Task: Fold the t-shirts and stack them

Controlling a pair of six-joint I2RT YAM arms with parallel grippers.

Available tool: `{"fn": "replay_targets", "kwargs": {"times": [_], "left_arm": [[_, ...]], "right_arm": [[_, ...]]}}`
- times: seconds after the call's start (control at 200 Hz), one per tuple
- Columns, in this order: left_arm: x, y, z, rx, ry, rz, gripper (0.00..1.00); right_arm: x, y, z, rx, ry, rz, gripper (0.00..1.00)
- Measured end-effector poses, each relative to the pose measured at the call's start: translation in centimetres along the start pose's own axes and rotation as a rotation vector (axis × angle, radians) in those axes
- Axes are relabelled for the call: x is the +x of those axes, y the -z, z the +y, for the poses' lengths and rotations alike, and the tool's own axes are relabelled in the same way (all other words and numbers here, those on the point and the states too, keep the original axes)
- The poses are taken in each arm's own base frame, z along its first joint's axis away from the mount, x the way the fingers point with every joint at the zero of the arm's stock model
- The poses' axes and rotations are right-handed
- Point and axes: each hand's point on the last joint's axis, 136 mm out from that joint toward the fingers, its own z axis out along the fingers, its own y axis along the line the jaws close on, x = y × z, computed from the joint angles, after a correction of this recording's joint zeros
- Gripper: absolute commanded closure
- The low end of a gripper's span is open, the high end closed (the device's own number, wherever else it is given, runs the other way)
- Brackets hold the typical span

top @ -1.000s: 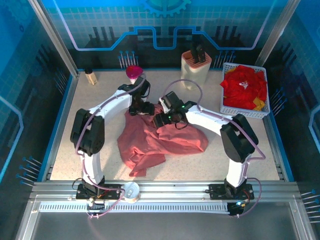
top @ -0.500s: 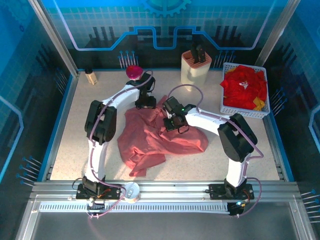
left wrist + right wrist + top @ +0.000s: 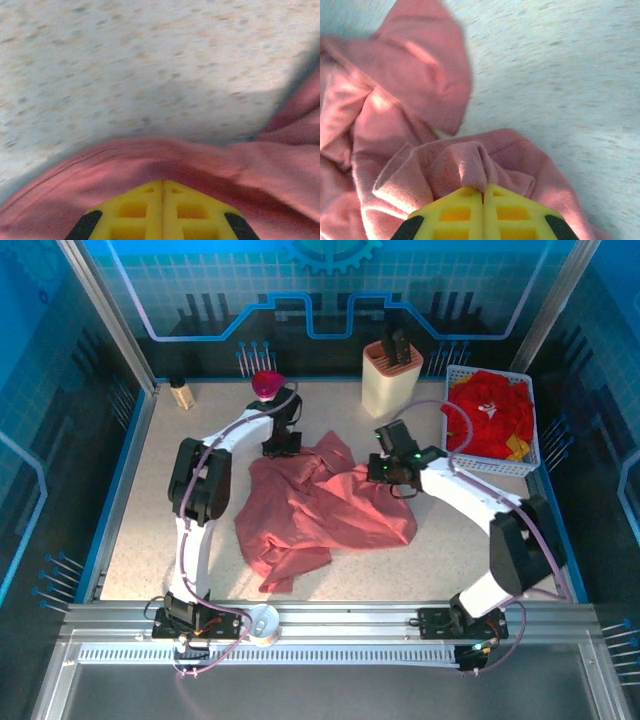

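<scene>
Next, my right gripper draws the bunched fold toward the basket, over the bare tabletop (image 3: 426, 436) beside the shirt, and releases it there, since the cloth lies crumpled.
A dusty pink t-shirt (image 3: 320, 508) lies crumpled in the middle of the table. My left gripper (image 3: 281, 444) sits at its far left edge; in the left wrist view the yellow fingers (image 3: 162, 184) are pressed together with their bare tips over the shirt, just short of its hem (image 3: 200, 160). My right gripper (image 3: 386, 472) is at the shirt's far right edge. In the right wrist view it (image 3: 483, 189) is shut on a bunched fold of the pink cloth (image 3: 465, 165). Red t-shirts (image 3: 488, 410) are heaped in the basket at the back right.
The white mesh basket (image 3: 490, 468) stands at the back right. A cream holder with dark handles (image 3: 392, 375) is at the back centre. A small bottle (image 3: 181, 393) and a pink object (image 3: 267, 383) stand at the back left. A white round thing (image 3: 263, 622) sits on the near rail.
My right gripper shut on a fold of the pink shirt and carried it to the right, stretching the cloth. My left gripper moved to the far left edge and shut there without catching the cloth.
</scene>
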Motion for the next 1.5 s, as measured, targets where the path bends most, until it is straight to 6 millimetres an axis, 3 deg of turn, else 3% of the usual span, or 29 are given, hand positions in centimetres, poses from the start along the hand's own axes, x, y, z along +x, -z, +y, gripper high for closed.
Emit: {"fn": "replay_targets", "kwargs": {"times": [0.14,0.27,0.32,0.395,0.45,0.505,0.6,0.66,0.866,1.011,1.286,1.496], "left_arm": [[-0.2,2.2,3.7,-0.029,0.088,-0.028,1.00],[-1.1,4.4,6.0,-0.037,0.157,-0.076,0.99],[-1.2,4.7,6.4,-0.037,0.167,-0.084,0.87],[-1.1,4.8,6.0,-0.026,0.158,-0.084,0.59],[-1.0,4.8,5.4,-0.011,0.152,-0.081,0.49],[-0.9,4.8,4.4,0.007,0.125,-0.078,0.45],[-1.0,4.8,1.9,0.031,0.051,-0.085,0.41],[-1.1,4.8,-0.3,0.048,-0.010,-0.095,0.40],[-0.7,4.5,-7.8,0.092,-0.251,-0.133,0.40],[-0.6,4.5,-11.2,0.079,-0.383,-0.180,0.42],[-0.3,3.3,-15.7,-0.021,-0.606,-0.250,0.46],[0.5,1.5,-15.9,-0.071,-0.671,-0.226,0.48]], "right_arm": [[-1.8,1.7,-3.9,0.058,-0.131,-0.094,1.00],[-3.1,3.2,-6.6,0.128,-0.214,-0.163,1.00],[-3.5,3.5,-7.7,0.153,-0.246,-0.182,0.97],[-3.6,3.6,-9.2,0.189,-0.287,-0.194,0.90],[-3.1,3.4,-9.8,0.206,-0.300,-0.184,0.75],[-2.5,3.1,-10.0,0.209,-0.306,-0.168,0.50],[-1.6,2.5,-9.9,0.203,-0.300,-0.133,0.16],[-1.2,2.2,-9.8,0.193,-0.289,-0.112,0.03],[-0.2,1.6,-8.8,0.132,-0.229,-0.067,0.00],[0.6,1.7,-8.5,0.102,-0.201,-0.049,0.00],[0.4,3.4,-7.6,0.036,-0.188,-0.085,0.00],[0.7,3.9,-8.1,0.034,-0.201,-0.099,0.00]]}}
